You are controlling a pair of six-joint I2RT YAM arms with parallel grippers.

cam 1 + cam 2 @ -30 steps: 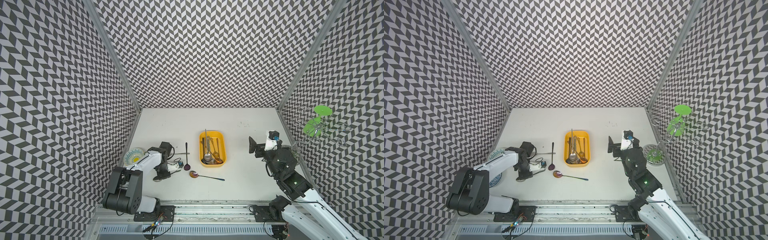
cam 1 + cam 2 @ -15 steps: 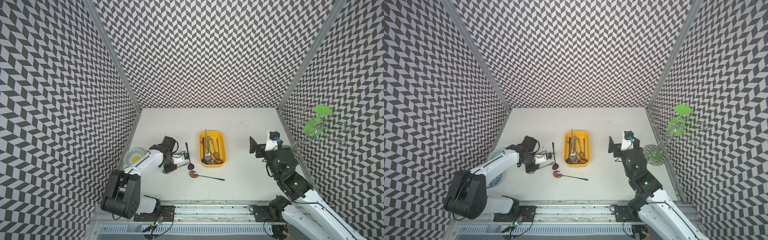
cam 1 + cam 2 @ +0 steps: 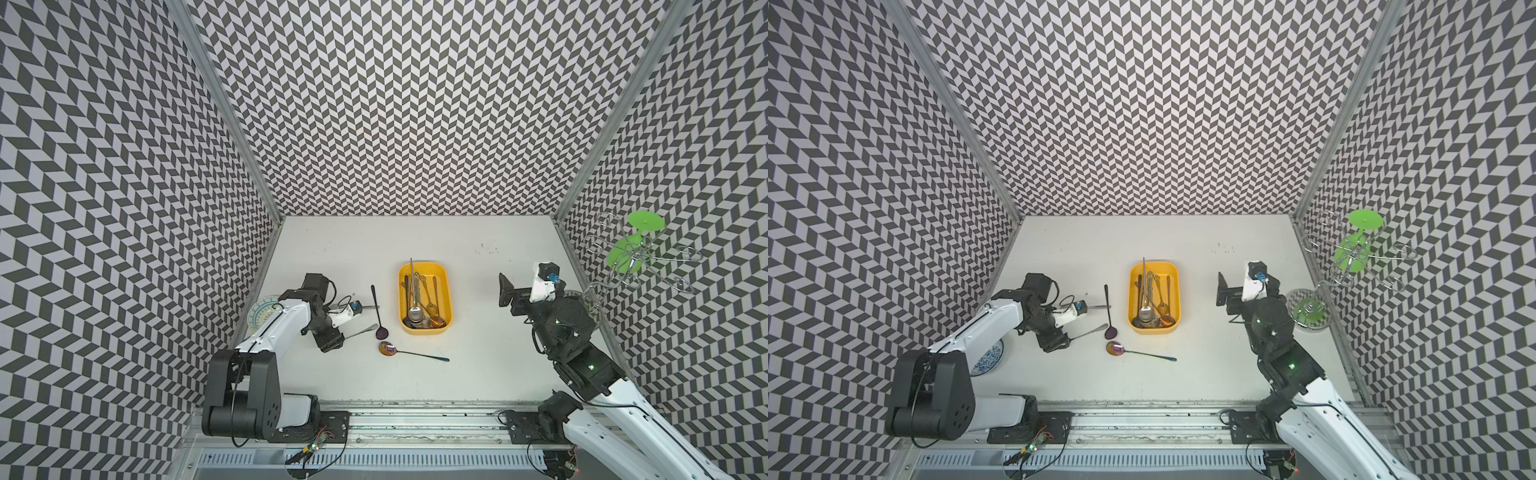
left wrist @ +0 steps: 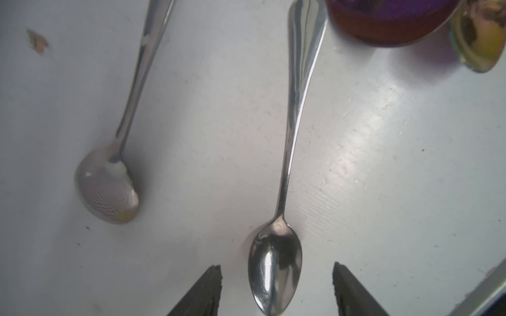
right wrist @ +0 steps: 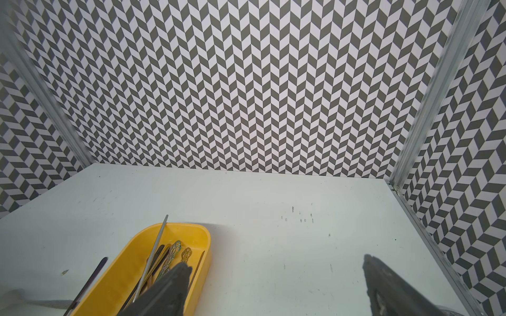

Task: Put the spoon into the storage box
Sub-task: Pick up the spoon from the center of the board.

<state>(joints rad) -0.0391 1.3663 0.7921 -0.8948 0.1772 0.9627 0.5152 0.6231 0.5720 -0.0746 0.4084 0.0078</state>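
My left gripper should go down next until its open fingers are around the slim silver spoon's bowl [image 4: 275, 268], and close there, because it lies below the gripper, lined up between those fingers.
The yellow storage box [image 3: 447, 291] [image 3: 1154, 330] [image 5: 202, 246] sits mid-table with several pieces of cutlery inside. Left of it, spoons lie on the table. A slim silver spoon [image 4: 290, 136] [image 3: 360, 332] [image 3: 1090, 332] has its bowl between the fingers of my left gripper [image 4: 276, 268] [image 3: 337, 334], which is open and low over it without touching. A second silver spoon [image 4: 106, 186] [image 3: 370, 307] lies beside it. A purple spoon [image 3: 382, 332] and an iridescent spoon [image 3: 387, 348] lie nearer the box. My right gripper [image 5: 276, 262] [image 3: 509, 291] hovers open and empty to the right of the box.
A round patterned plate [image 3: 259, 309] [image 3: 992, 357] lies by the left wall behind my left arm. A wire rack with green pieces [image 3: 631, 249] [image 3: 1354, 249] stands at the right wall. Patterned walls close in three sides.
My left gripper has gone from shut to open and its arm has shifted, with the slim silver spoon's bowl now between the fingers. The right arm has not moved.
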